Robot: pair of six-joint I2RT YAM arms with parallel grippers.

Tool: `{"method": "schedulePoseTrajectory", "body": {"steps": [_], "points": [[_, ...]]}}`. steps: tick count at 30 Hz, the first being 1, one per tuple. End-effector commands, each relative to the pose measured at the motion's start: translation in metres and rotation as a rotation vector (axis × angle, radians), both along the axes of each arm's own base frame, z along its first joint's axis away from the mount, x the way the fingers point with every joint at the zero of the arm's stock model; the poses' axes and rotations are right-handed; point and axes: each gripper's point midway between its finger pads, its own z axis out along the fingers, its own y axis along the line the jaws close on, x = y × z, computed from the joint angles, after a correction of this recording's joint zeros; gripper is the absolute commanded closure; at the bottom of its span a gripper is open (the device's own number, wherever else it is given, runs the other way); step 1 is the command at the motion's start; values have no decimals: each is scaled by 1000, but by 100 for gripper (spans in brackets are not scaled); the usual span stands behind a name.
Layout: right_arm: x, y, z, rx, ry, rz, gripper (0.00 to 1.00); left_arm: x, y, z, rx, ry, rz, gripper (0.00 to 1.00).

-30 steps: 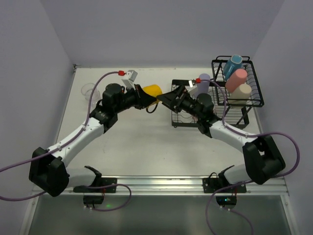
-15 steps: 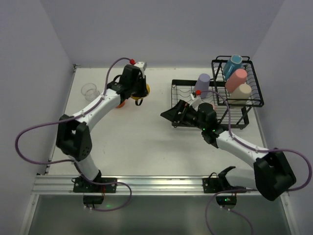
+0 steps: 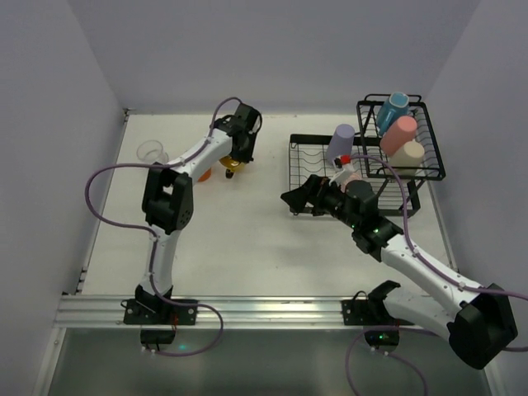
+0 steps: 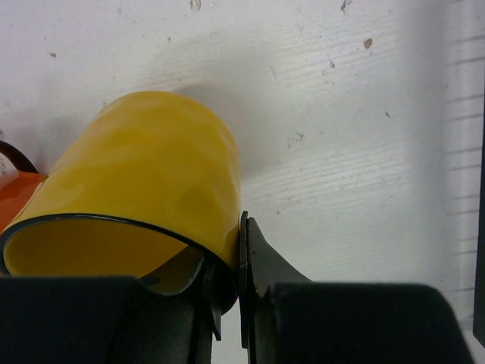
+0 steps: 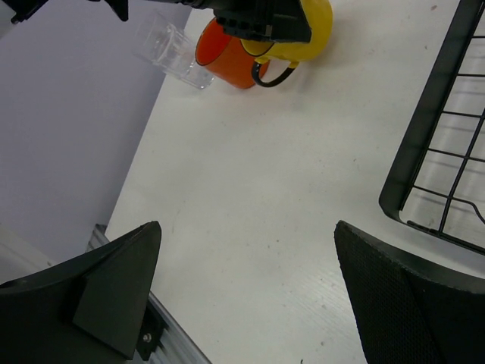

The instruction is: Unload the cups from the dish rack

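My left gripper eases down toward the orange mug (image 3: pixel 204 174) next, stands the yellow mug on the tabletop beside it and releases the yellow mug's rim, because the yellow mug still leans.
My left gripper (image 3: pixel 237 157) is shut on the rim of the yellow mug (image 4: pixel 144 167), one finger inside and one outside, low over the table. The yellow mug is beside the orange mug (image 3: pixel 204 174), whose edge shows in the left wrist view (image 4: pixel 15 186). The clear glass (image 3: pixel 151 151) stands further left. My right gripper (image 3: pixel 293 198) is open and empty in front of the dish rack (image 3: pixel 373 200). The lavender tumbler (image 3: pixel 341 142) stands on the rack's flat tray. The blue mug (image 3: pixel 394 109), salmon-pink tumbler (image 3: pixel 399 132) and cream mug (image 3: pixel 406 154) lie in the raised basket.
The right wrist view shows the yellow mug (image 5: pixel 314 23), orange mug (image 5: pixel 227 53) and clear glass (image 5: pixel 170 49) grouped at the top, near the middle, and the rack's wire edge (image 5: pixel 424 114) on the right. Walls close the table at the left, back and right.
My left arm lowered the yellow mug just left of the table's middle, down beside the orange mug. My right gripper drew back from the mug and stays open.
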Motion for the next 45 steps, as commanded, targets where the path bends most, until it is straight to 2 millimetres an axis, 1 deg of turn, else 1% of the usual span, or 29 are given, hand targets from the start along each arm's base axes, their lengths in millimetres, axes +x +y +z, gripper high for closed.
{"method": "schedulePoseTrajectory", "body": {"steps": [1, 6, 9, 13, 14, 16, 17, 20, 22, 25, 26, 28, 29, 30, 31, 32, 33, 34, 35, 36, 37, 38, 39, 40, 41, 42, 43, 44, 45], "points": [[3, -4, 10, -33, -51, -18, 1, 10, 9, 15, 73, -20, -33, 100], [3, -4, 12, -42, -59, -19, 1, 9, 20, 0, 120, 33, -33, 99], [3, -4, 11, -46, -58, -20, 1, 9, 23, -4, 131, 46, -34, 97], [3, -5, 11, -53, -58, -21, 1, 10, 28, -6, 146, 54, -31, 90], [3, -5, 12, -54, -58, -21, 1, 11, 30, -8, 155, 54, -27, 84], [4, -6, 12, -62, -61, -28, 1, 10, 33, -10, 172, 59, -22, 78], [5, -7, 9, -73, -53, -34, 1, 11, 38, -9, 194, 53, -8, 72], [9, -14, 14, -108, -65, -69, 1, 12, 44, -8, 221, 47, 6, 64], [15, -20, 18, -138, -86, -104, 1, 12, 43, -4, 214, 35, 7, 60], [18, -28, 18, -204, -87, -127, 1, 14, 44, 2, 207, 14, 16, 57], [21, -33, 12, -238, -74, -147, 1, 14, 45, 6, 205, 5, 21, 53], [26, -38, 14, -281, -83, -169, 1, 15, 44, 10, 197, -7, 26, 47], [26, -42, 10, -311, -70, -178, 1, 15, 44, 13, 193, -12, 31, 39], [31, -47, 10, -338, -75, -202, 1, 15, 43, 19, 185, -25, 33, 32], [32, -50, 9, -356, -71, -216, 1, 17, 42, 25, 170, -44, 39, 13], [32, -53, 6, -377, -60, -224, 1, 15, 40, 37, 144, -67, 39, 5], [35, -55, 7, -393, -61, -235, 1, 16, 37, 45, 122, -87, 38, 0], [37, -59, 6, -410, -59, -261, 1, 18, 33, 56, 89, -120, 42, 0], [38, -62, 5, -426, -55, -271, 1, 15, 28, 61, 52, -125, 27, 0], [40, -62, 7, -436, -60, -279, 1, 13, 25, 86, 5, -175, 23, 0], [43, -67, 5, -458, -55, -305, 1, 15, 19, 104, -46, -224, 26, 0], [43, -69, 2, -479, -44, -312, 1, 10, 9, 116, -111, -241, -2, 0], [46, -70, 7, -489, -51, -324, 1, -3, 4, 142, -190, -278, -14, 0], [50, -75, 3, -521, -42, -357, 1, -2, -6, 168, -278, -356, -39, 0], [51, -78, 0, -544, -35, -367, 1, -28, -15, 192, -376, -381, -101, 0], [54, -80, 4, -560, -39, -382, 1, -38, -20, 209, -432, -420, -126, 0], [56, -84, 3, -586, -32, -401, 1, -45, -26, 232, -504, -484, -145, 0], [59, -93, -4, -640, -12, -438, 1, -62, -30, 222, -540, -453, -181, 0], [62, -97, -1, -668, -18, -458, 1, -83, -25, 254, -590, -519, -205, 0]]}}
